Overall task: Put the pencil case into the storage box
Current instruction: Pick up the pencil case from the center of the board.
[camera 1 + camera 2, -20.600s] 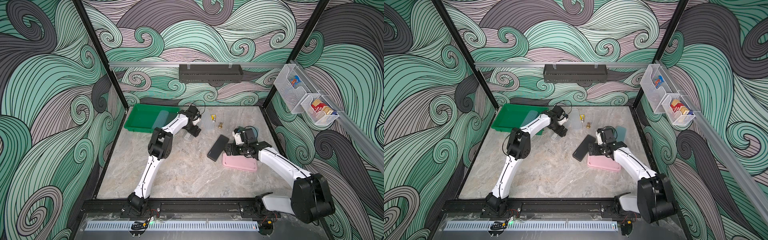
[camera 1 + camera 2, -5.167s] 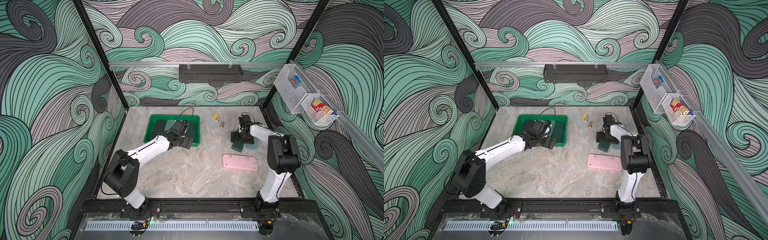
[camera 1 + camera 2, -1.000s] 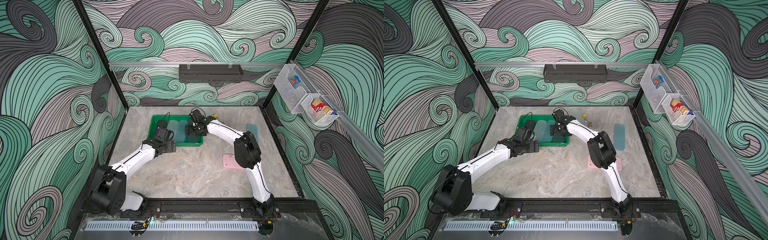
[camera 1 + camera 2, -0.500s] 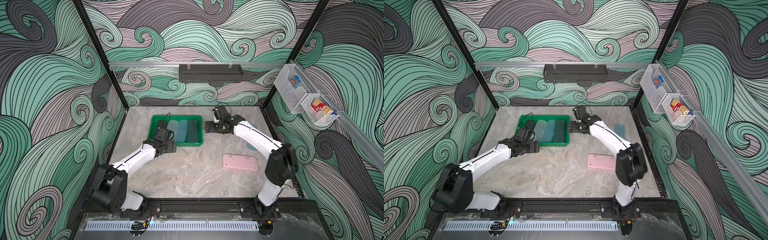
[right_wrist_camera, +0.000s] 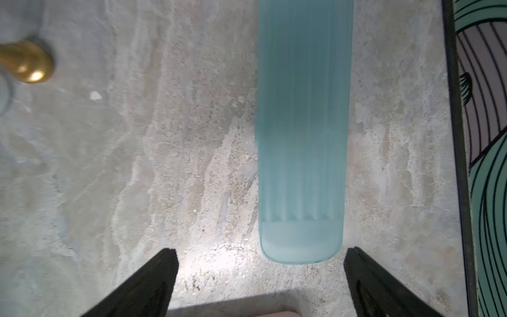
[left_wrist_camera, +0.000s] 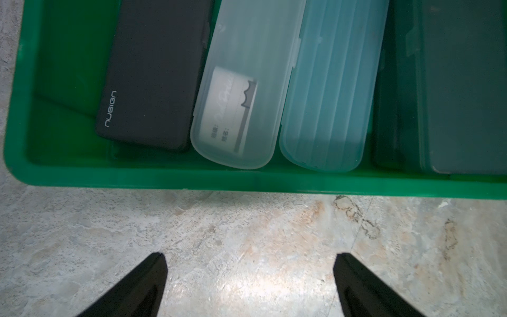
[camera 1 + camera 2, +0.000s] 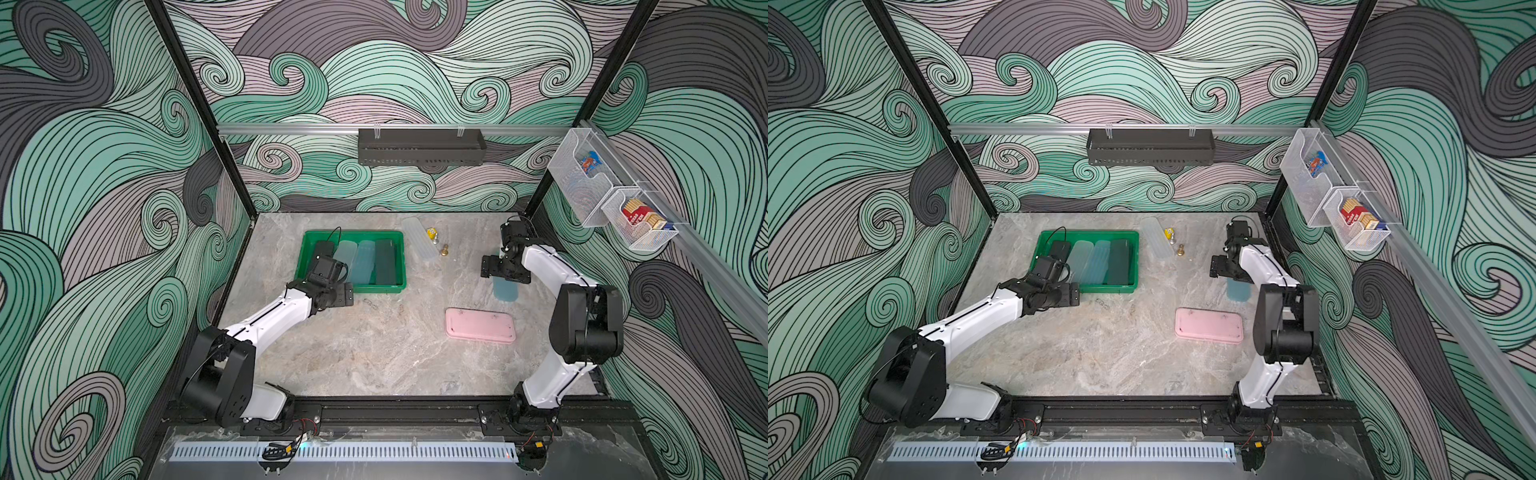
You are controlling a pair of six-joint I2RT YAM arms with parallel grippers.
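Observation:
My open fingers are above the teal pencil case, so my right gripper will go down next over the near half of the case and close across its width.
The green storage box (image 7: 374, 287) (image 7: 1108, 289) (image 6: 247, 179) holds several pencil cases side by side: a black one (image 6: 153, 76), a frosted clear one (image 6: 247, 82), a teal one (image 6: 329, 87) and a dark one (image 6: 452, 82). My left gripper (image 7: 345, 296) (image 6: 248, 258) hangs open over bare table just in front of the box. My right gripper (image 7: 505, 275) (image 5: 259, 254) is open and empty at the far right, above one end of a teal pencil case (image 7: 505, 290) (image 5: 301, 137) lying on the table. A pink pencil case (image 7: 480, 326) (image 7: 1208, 325) lies flat nearer the front.
A clear pencil case (image 7: 419, 242) lies right of the box, with two small brass pieces (image 7: 444, 250) beside it. A black perforated trough (image 7: 419, 146) hangs on the back wall and white wire baskets (image 7: 606, 199) on the right wall. The right frame post (image 5: 455, 137) stands close to the teal case.
My right arm has swung from the box's right edge to the right side, above the teal case on the table. The left arm has stayed almost still.

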